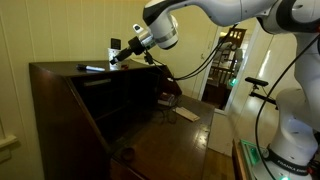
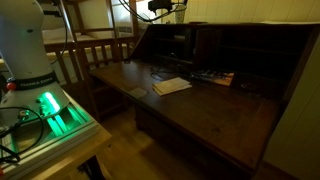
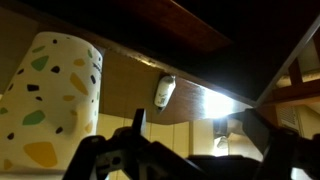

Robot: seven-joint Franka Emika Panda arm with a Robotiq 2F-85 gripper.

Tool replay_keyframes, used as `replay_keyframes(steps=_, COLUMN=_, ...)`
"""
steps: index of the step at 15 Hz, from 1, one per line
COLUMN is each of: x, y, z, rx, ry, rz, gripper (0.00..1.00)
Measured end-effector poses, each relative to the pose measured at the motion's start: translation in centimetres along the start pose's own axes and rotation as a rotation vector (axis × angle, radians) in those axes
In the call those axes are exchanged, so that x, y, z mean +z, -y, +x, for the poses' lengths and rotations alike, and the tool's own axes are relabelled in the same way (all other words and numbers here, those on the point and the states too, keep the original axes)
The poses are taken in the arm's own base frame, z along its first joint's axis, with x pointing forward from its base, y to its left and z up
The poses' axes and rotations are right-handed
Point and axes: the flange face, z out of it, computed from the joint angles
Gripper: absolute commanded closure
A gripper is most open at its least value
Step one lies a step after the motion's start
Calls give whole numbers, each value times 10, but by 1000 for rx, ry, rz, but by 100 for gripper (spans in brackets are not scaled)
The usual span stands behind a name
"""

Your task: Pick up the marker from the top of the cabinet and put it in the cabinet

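Note:
I should next move my gripper down and outward toward the cup to straddle the marker point(image 1: 93, 69), because the marker is ahead of my open fingers.
The marker point(image 1: 93, 69) is a thin white stick lying flat on top of the dark brown cabinet point(image 1: 70, 105). In the wrist view it is a small pale stick point(image 3: 165, 92) on the brown top, ahead of the fingers. My gripper point(image 1: 116, 57) hovers above the top, right beside the cup and short of the marker, not touching it. In the wrist view its two fingers point(image 3: 198, 135) are spread wide with nothing between them. The cabinet's front panel point(image 2: 230, 115) is folded down and the inner shelves are open. The gripper point(image 2: 160, 8) sits at the top edge of an exterior view.
A white cup with coloured flecks point(image 3: 50, 100) stands on the cabinet top close to one finger; it also shows in an exterior view point(image 1: 111, 54). Papers point(image 2: 172, 86) and small items point(image 2: 215, 77) lie on the folded-down panel. A wooden bunk bed point(image 2: 95, 50) stands beside the cabinet.

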Motion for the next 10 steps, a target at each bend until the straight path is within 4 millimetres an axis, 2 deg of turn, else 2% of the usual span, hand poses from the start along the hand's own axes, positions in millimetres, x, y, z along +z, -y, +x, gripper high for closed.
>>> replay_keyframes(steps=6, x=44, y=-10, z=7, rx=-31, ry=-1, rz=-38, gripper=0)
replay_keyframes(steps=10, x=66, y=-16, z=16, rx=-9, ry=-18, rz=-52, gripper=0)
